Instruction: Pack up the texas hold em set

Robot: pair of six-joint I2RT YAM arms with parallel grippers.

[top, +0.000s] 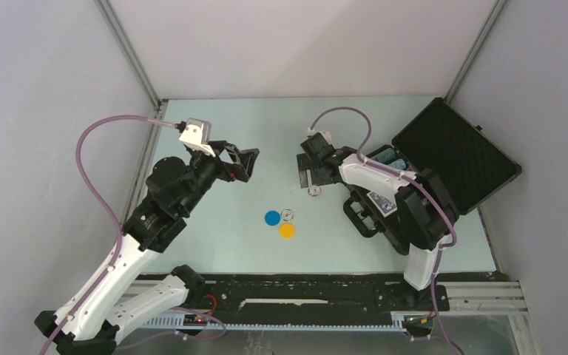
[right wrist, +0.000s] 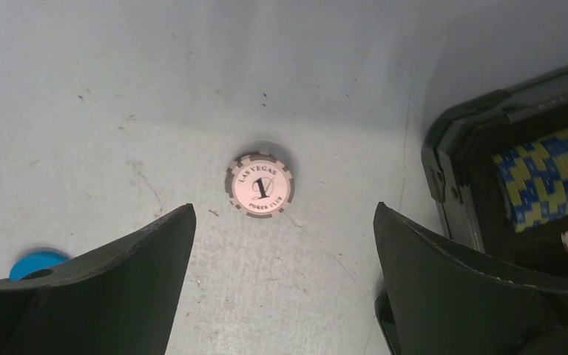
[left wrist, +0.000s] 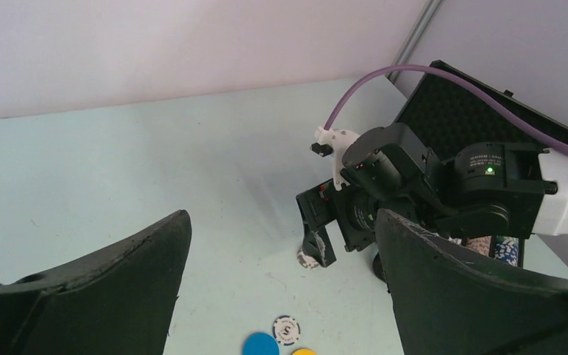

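Note:
My right gripper moves down and turns next, its open fingers astride the Las Vegas chip's rim (top: pixel 314 191) (right wrist: pixel 259 186), since the chip lies flat on the table below them.
The black hard case (top: pixel 455 151) of the texas hold em set lies open at the right, foam-lined lid tilted back. Blue-and-yellow chips (right wrist: pixel 543 181) sit in a row inside it. A white "Las Vegas" chip (right wrist: pixel 259 185) lies flat on the table just beyond my open right gripper (right wrist: pixel 285 209), which hovers above it holding nothing; seen from above, the right gripper (top: pixel 310 180) is over that chip (top: pixel 313 191). A blue disc (top: pixel 272 217), a yellow disc (top: pixel 287 231) and a small white chip (top: pixel 287 214) lie mid-table. My left gripper (top: pixel 241 166) stands open and empty, up and to their left.
The case's base (right wrist: pixel 451 170) lies close to the right of the right gripper's right finger. The right arm (top: pixel 384 185) lies over the front part of the case. Grey walls close in the table at the left, back and right.

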